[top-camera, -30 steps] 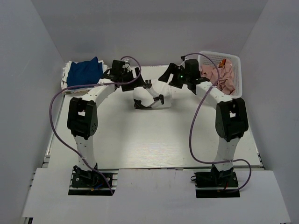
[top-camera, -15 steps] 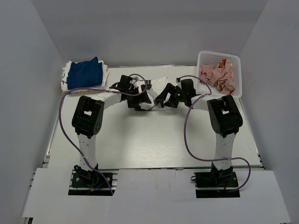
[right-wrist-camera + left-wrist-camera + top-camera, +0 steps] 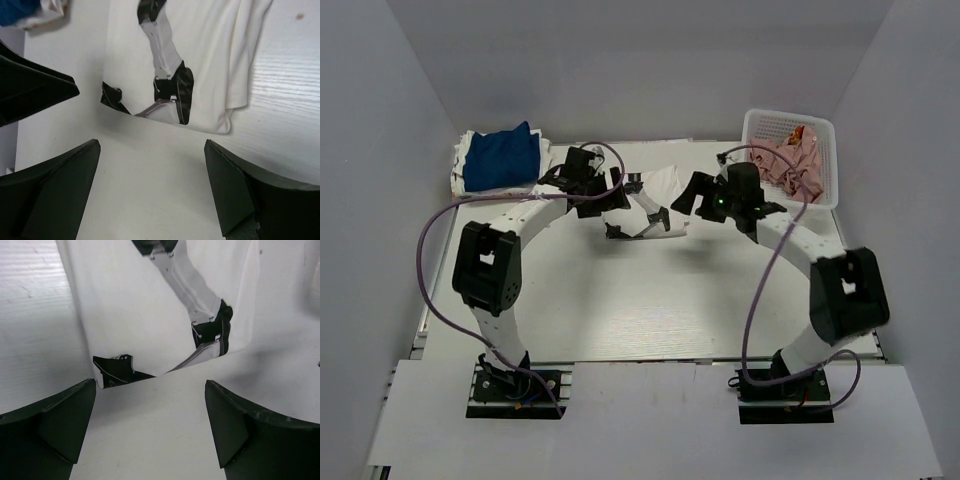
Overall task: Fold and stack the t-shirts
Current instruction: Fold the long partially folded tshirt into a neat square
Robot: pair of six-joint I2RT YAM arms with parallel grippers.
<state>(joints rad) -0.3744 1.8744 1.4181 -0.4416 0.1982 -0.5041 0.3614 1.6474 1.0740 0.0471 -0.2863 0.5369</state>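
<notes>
I will lower my left gripper outward next, onto the side edge of the t-shirt that faces the folded stack, because the t-shirt is still beyond my open fingers.
A white t-shirt [image 3: 655,190] with a dark print lies flat at the table's back middle. The print runs to the shirt's near edge. My left gripper [image 3: 610,200] hovers at its left edge, open and empty [image 3: 150,385]. On the shirt's right side my right gripper [image 3: 688,200] is open too, with nothing between its fingers [image 3: 152,142]. Both wrist views look down on the shirt [image 3: 200,55] from just above. A stack of folded t-shirts [image 3: 500,158], royal blue on white, sits at the back left.
A white mesh basket [image 3: 820,130] holding crumpled pink cloth [image 3: 785,162] stands at the back right. Purple cables loop off both arms. Grey walls close in the table on three sides. The left gripper's finger [image 3: 35,90] shows in the right wrist view.
Half a second ago both grippers were low and close together over the white shirt. They have since drawn apart to its sides, and the right arm's elbow has swung out to the right.
</notes>
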